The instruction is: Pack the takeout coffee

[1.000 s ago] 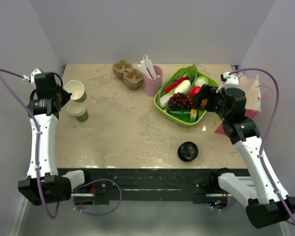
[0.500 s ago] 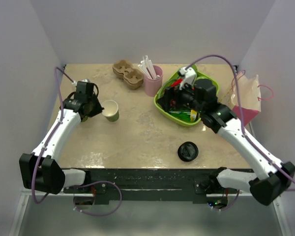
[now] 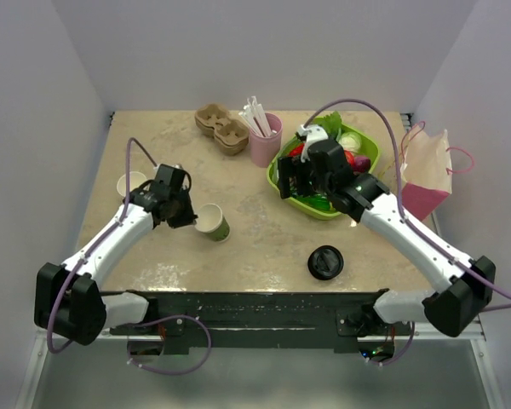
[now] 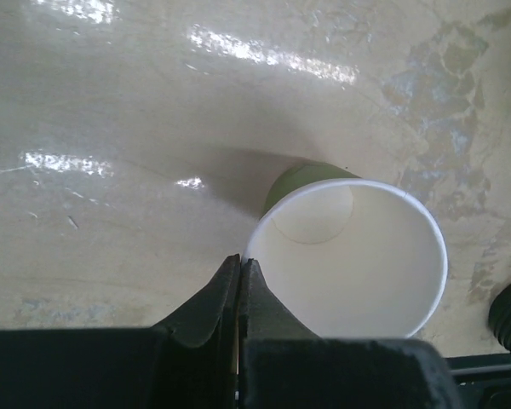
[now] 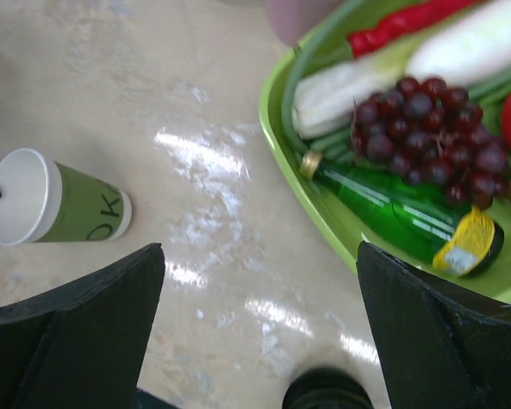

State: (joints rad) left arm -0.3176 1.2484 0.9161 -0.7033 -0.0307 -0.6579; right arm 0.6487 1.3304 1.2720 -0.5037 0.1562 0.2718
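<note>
The green cup [image 3: 213, 223] is still tilted in my left gripper with its lid off, so my right gripper will next move back off the green tray and down to close on the black lid's cup-side rim [image 3: 312, 260].
No takeout coffee shows in any view. A lidless green cup [image 3: 213, 223] with a white inside stands tilted at the table's left middle. My left gripper [image 3: 192, 220] is shut on its rim. In the left wrist view the fingers [image 4: 240, 258] pinch the near wall of that cup [image 4: 349, 256]. A stack of black lids [image 3: 325, 262] stands near the front edge. My right gripper [image 3: 300, 183] hangs open over the left edge of the green tray, holding nothing. The right wrist view shows its jaws [image 5: 260, 247] wide apart above bare table, the cup [image 5: 55, 209] at left and the lids [image 5: 328, 390] below.
A second lidless cup [image 3: 132, 183] stands at the far left. The green tray [image 3: 319, 213] holds grapes, a bottle and vegetables. A pink bag [image 3: 426, 175] stands at the right edge. A cardboard cup carrier [image 3: 223, 128] and a pink tumbler of straws [image 3: 265, 141] sit at the back.
My left gripper has carried the lidless cup right and toward the front, away from the second cup. My right arm has swung left from the pink bag to the tray's left edge.
</note>
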